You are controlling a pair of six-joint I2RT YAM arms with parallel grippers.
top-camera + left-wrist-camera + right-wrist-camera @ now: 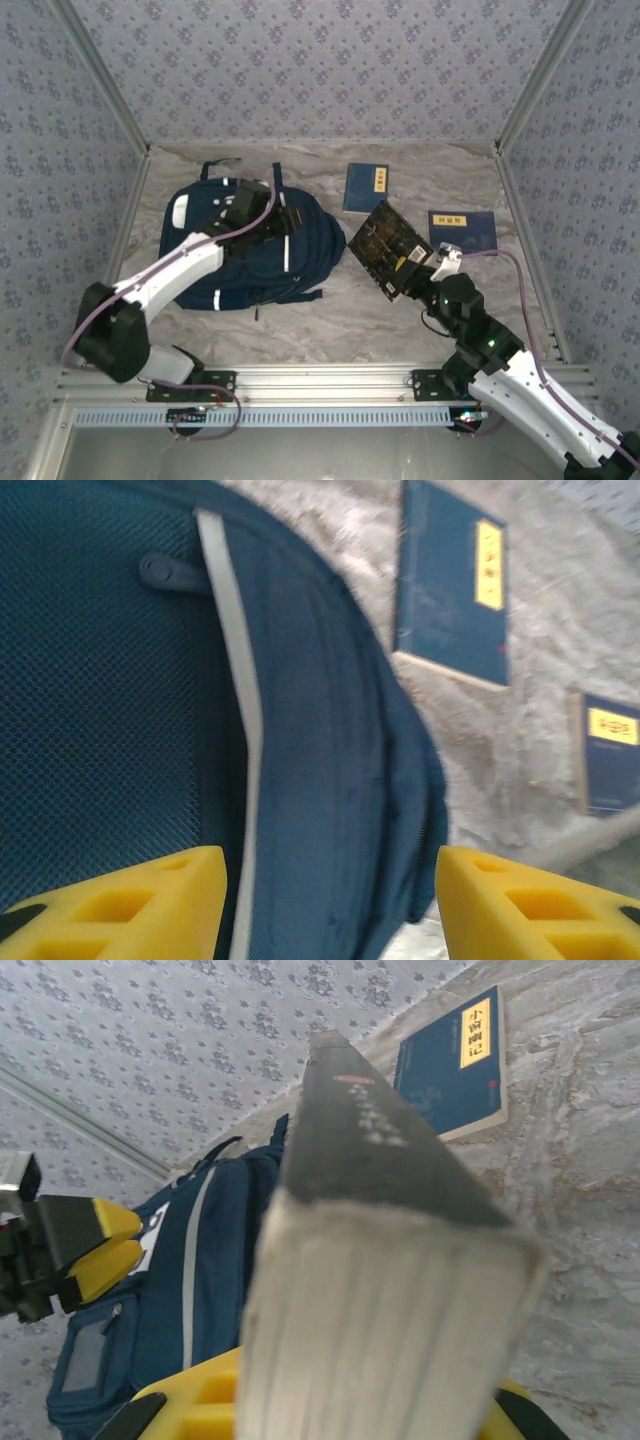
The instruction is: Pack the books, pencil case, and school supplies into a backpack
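My left gripper moves down toward the backpack and onto its white reflective stripe next, since that stripe runs below the gripper's spread yellow fingers.
The navy backpack lies flat at the left of the table, white stripes up. My left gripper hovers over its right side, open, yellow fingers spread with only backpack fabric below them. My right gripper is shut on the lower edge of a black book with a gold pattern, holding it tilted up off the table just right of the backpack. In the right wrist view the black book stands edge-on between the yellow fingers, with the backpack behind it. Two navy books lie flat.
The navy books with yellow labels sit at the back centre and to the right, also seen as the nearer navy book and the farther navy book. Patterned walls enclose the table on three sides. A metal rail runs along the near edge.
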